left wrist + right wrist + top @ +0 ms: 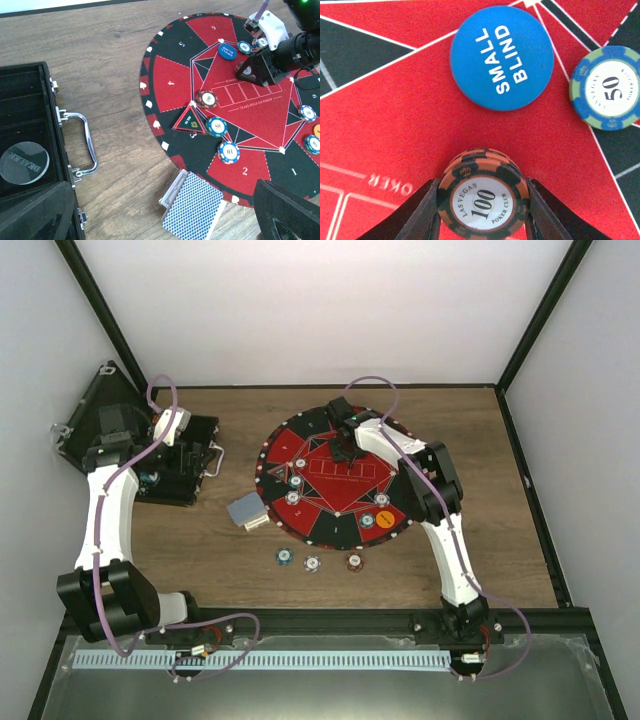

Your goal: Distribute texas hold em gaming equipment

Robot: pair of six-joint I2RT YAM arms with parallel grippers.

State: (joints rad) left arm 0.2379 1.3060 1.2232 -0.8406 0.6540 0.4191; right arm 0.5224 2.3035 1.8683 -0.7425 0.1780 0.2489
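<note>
My right gripper has the orange chips to carry. Next, it will take them outward to the bare red patch by the blue disc and release them there.
My right gripper is shut on a small stack of orange-and-black "100" poker chips, low over the red centre of the round mat. Just beyond it lie a blue "SMALL BLIND" disc and a green-blue "50" chip. A deck of blue-backed cards lies on the wood at the mat's left edge, and my open left gripper, up by the case, holds nothing. More chips rest on the mat's left sectors.
An open black case with a metal handle stands at the left and holds a clear dealer disc. Three chips lie on the wood in front of the mat. An orange disc sits on the mat's near right.
</note>
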